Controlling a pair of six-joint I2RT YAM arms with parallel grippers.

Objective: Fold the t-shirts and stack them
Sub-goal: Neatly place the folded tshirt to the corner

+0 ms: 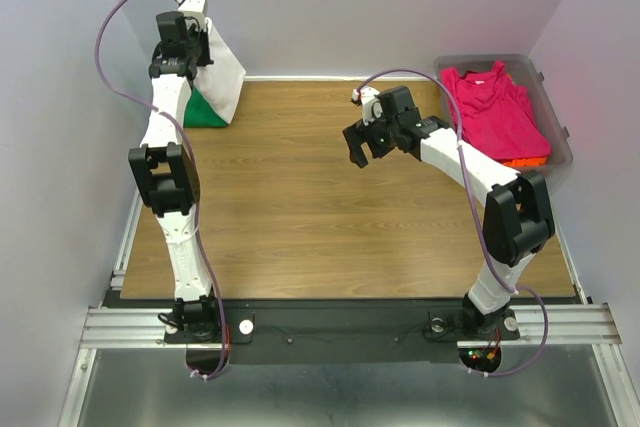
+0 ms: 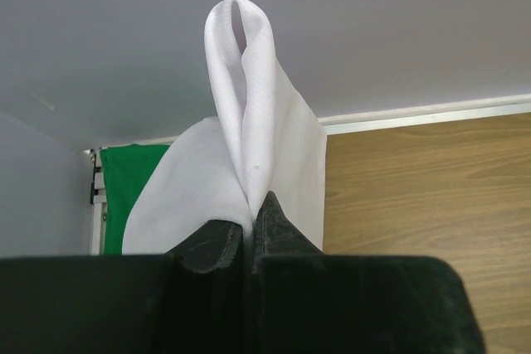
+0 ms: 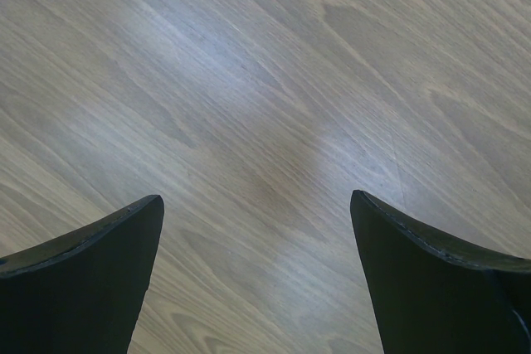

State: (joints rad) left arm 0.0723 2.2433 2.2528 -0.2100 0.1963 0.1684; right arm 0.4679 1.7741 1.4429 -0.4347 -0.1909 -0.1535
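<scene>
The white t-shirt still hangs above the green one. It comes down toward the nearby side wall next in my left gripper, over the green one.
My left gripper is raised at the far left corner, shut on the white t-shirt, which hangs from it as a draped sheet. In the left wrist view the white t-shirt is pinched between the closed fingers and loops up above them. The green t-shirt lies on the table under the white one; it also shows in the left wrist view. The magenta-pink t-shirt lies in the tub over the orange one. My right gripper is open and empty above bare wood.
A grey plastic tub stands at the far right corner of the wooden table. Grey walls close in the back and both sides. A metal rail runs along the near edge by the arm bases.
</scene>
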